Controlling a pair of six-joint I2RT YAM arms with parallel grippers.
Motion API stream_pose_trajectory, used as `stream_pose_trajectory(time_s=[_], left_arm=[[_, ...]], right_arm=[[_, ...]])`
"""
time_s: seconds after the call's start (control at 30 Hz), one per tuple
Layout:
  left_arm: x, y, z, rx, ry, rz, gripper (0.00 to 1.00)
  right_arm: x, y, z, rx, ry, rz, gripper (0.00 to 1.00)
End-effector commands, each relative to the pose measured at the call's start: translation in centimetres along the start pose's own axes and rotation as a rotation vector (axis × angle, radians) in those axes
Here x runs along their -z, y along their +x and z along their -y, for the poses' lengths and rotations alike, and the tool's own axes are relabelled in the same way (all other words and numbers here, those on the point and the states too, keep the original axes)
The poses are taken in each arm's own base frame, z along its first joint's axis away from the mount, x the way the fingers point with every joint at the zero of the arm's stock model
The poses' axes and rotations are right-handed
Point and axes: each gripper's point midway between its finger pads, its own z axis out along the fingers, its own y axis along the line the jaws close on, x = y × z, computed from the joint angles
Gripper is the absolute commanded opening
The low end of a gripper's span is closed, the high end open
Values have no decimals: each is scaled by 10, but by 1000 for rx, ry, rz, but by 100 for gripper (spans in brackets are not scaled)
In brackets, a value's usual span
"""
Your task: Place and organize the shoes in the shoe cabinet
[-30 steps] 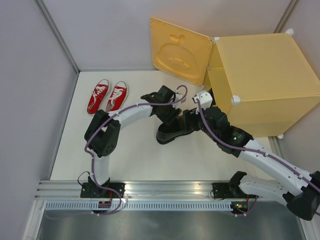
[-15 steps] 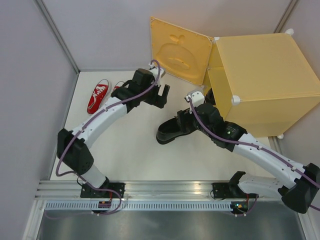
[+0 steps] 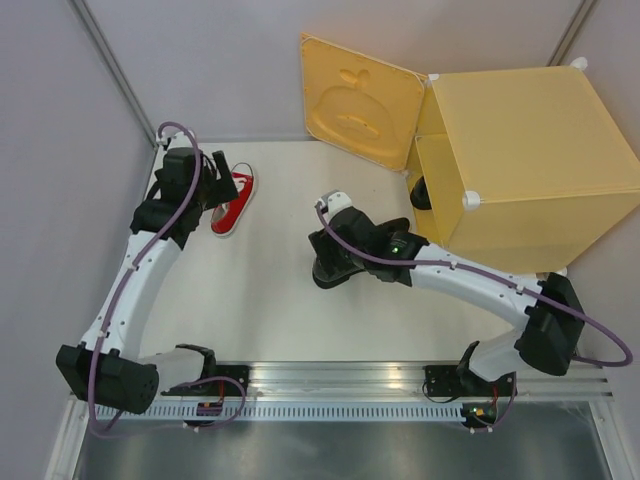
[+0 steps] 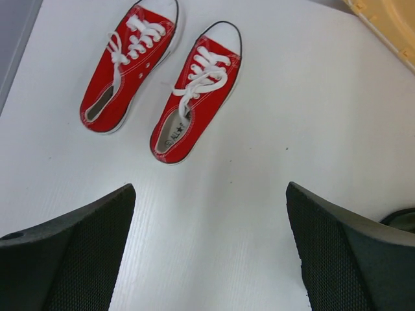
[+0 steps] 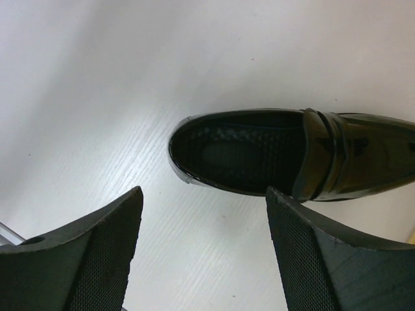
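Observation:
My right gripper needs to move down next over the back rim (image 3: pixel 321 275) (image 5: pixel 176 148) of the black dress shoe, with one finger inside and one outside, because the shoe's opening faces up.
Two red sneakers (image 4: pixel 130 65) (image 4: pixel 194 97) lie side by side at the table's far left. In the top view one red sneaker (image 3: pixel 233 200) shows and my left gripper (image 3: pixel 197 188) covers the other. The left gripper (image 4: pixel 211 259) is open and empty, above the table just short of the sneakers' heels. A black dress shoe (image 5: pixel 292 155) lies at mid table (image 3: pixel 328 272). My right gripper (image 5: pixel 204 253) is open and empty over its heel end (image 3: pixel 335 250). The yellow shoe cabinet (image 3: pixel 520 150) stands at the far right with its door (image 3: pixel 360 100) swung open. A dark shape (image 3: pixel 420 192) sits in its opening.
Grey walls close the table on the left and at the back. The open door's corner (image 4: pixel 389 19) shows in the left wrist view, right of the sneakers. The metal rail (image 3: pixel 330 385) with the arm bases runs along the near edge.
My left arm has swung left from the black shoe to above the red sneakers. My right gripper has moved left, away from the cabinet, to over the black shoe's heel.

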Motion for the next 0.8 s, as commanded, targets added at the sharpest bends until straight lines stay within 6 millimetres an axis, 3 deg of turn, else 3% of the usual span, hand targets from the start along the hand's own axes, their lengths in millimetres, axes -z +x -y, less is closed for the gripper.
stream_pose_trajectory(time_s=[0.0,0.1,0.2,0.5,0.77], left_arm=[[19,-4,-29,48,-108,67,100],[33,-6,-51,31,-187,118,100],[44,-4,-60,20,-205,143,100],[38,13,-69,-3,-225,154,100],[39,16,-72,-1,-234,154,100]], right_arm=[[-8,-13,-15,-29,36,-13,80],[-23,-7,-23,-21,59,-58,80],[-37,2,-28,-24,79,-108,78],[-76,17,-37,11,124,-207,73],[-103,41,-40,42,135,-273,60]])
